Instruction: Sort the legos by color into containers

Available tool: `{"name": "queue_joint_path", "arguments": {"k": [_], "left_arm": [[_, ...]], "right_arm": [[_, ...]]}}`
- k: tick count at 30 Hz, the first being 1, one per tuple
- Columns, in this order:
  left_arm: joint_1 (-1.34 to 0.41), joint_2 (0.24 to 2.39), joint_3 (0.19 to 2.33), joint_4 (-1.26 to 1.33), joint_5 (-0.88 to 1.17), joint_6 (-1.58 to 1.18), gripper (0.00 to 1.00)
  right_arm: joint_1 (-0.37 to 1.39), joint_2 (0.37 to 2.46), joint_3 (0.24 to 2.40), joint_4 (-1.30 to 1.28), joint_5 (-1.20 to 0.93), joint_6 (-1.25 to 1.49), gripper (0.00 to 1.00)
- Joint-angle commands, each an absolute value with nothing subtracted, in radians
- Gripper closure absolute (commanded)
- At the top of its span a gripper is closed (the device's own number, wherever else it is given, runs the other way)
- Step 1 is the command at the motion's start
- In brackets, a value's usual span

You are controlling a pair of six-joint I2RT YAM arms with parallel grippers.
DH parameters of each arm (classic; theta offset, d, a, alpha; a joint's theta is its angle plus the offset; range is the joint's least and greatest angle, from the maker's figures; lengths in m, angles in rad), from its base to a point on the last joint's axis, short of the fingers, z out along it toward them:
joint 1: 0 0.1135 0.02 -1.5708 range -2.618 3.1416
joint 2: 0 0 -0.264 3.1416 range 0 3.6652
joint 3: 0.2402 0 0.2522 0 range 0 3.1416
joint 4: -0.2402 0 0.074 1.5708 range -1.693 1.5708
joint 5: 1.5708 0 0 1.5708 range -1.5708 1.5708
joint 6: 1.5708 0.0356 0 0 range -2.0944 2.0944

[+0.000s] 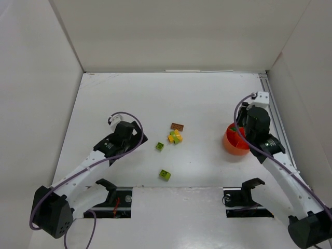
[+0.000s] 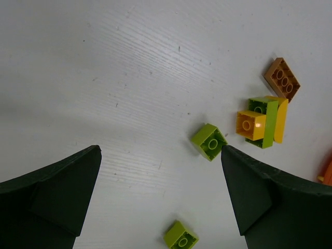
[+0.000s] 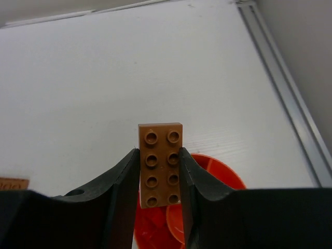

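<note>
The brown lego goes toward the bar next in my right gripper, turns, then lowers over the section at the bar, as the orange bowl's far part has green.
My right gripper is shut on a flat brown lego and holds it above the orange bowl; a green piece lies in the bowl. In the top view this gripper hangs over the bowl. My left gripper is open and empty above the table, and it shows in the top view. A lime lego lies by its right finger and another lime lego lies nearer. A yellow and green cluster and a second brown lego lie beyond.
In the top view the loose legos lie mid-table: the brown one, the cluster, and two lime ones. White walls close the table on three sides. A metal rail runs along the right edge.
</note>
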State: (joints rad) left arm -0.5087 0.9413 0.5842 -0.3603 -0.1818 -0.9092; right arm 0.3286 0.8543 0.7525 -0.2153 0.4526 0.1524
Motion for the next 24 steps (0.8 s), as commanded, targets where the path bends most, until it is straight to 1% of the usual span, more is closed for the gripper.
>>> {"name": "queue_joint_path", "arguments": {"k": [1, 6, 10, 13, 18, 24], "left_arm": [[-0.512, 0.966, 0.640, -0.304, -0.167, -0.871, 0.00], [-0.512, 0.988, 0.660, -0.282, -0.158, -0.851, 0.00], [-0.512, 0.988, 0.660, -0.282, -0.158, -0.851, 0.00], [-0.512, 0.988, 0.660, -0.282, -0.158, -0.851, 0.00], [-0.512, 0.997, 0.660, -0.273, -0.158, -0.851, 0.00], [-0.512, 1.006, 0.669, -0.273, -0.158, -0.851, 0.00]], "right_arm": [[0.267, 0.818, 0.753, -0.351, 0.534, 0.224, 0.75], [0.151, 0.818, 0.727, -0.400, 0.565, 0.287, 0.75], [0.077, 0.818, 0.718, -0.365, 0.555, 0.299, 0.75], [0.040, 0.856, 0.718, -0.321, 0.569, 0.299, 0.74], [0.040, 0.954, 0.736, -0.276, 0.569, 0.299, 0.74], [0.040, 1.000, 0.713, -0.267, 0.603, 0.299, 0.74]]}}
